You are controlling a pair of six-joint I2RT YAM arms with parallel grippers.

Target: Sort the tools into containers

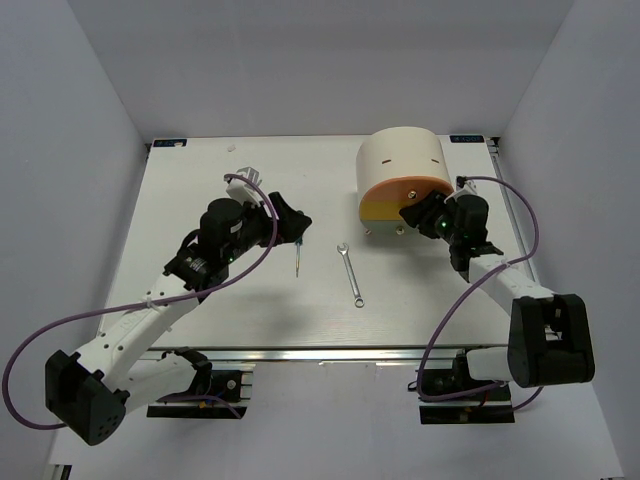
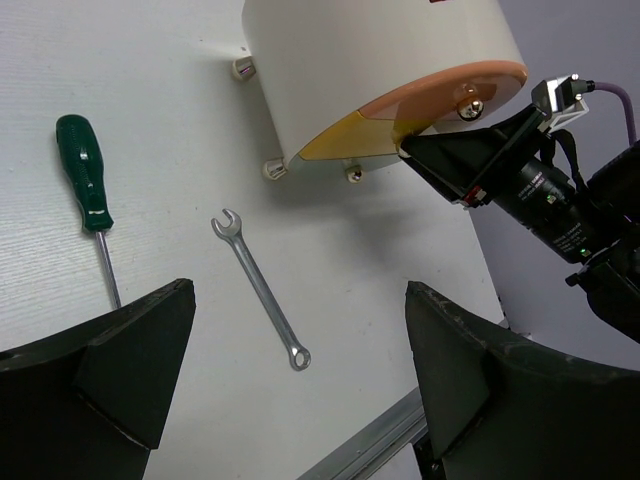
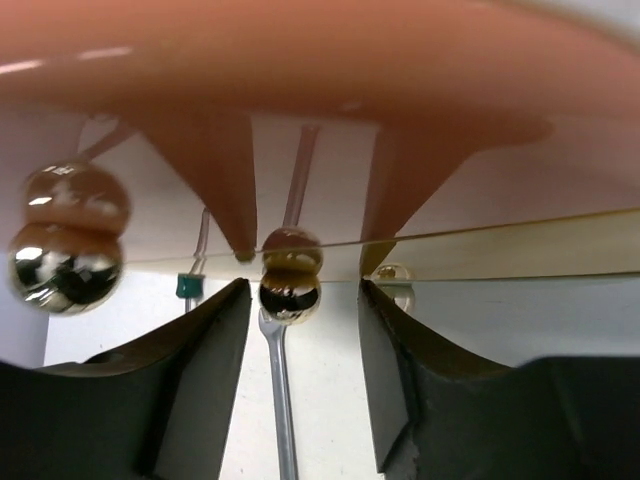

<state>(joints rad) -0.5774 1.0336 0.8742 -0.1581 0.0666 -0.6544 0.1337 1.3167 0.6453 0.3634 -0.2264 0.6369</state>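
Observation:
The green screwdriver handle [image 2: 83,172] has bare tabletop along both its sides, so next I should move my left gripper left in its wrist view and down onto it.
The pale beige drum box [image 1: 400,160] stands at the back right, its orange-yellow drawer front [image 1: 393,206] facing the arms. My right gripper [image 1: 413,216] is open right at that front. In the right wrist view its jaws [image 3: 305,300] stand either side of a round metal stud [image 3: 290,290] with gaps on both sides. My left gripper [image 1: 297,222] is open and empty, above one green-handled screwdriver [image 1: 298,256]. The silver wrench [image 1: 351,274] lies mid-table. The left wrist view shows the screwdriver [image 2: 82,172], wrench [image 2: 262,290] and box [image 2: 380,70]. Other screwdrivers are out of view.
A metal rail [image 1: 330,352] runs along the table's near edge. White walls close in the left, right and back. Purple cables [image 1: 265,255] loop from both arms. A second stud [image 3: 65,265] sits left of my right gripper's fingers.

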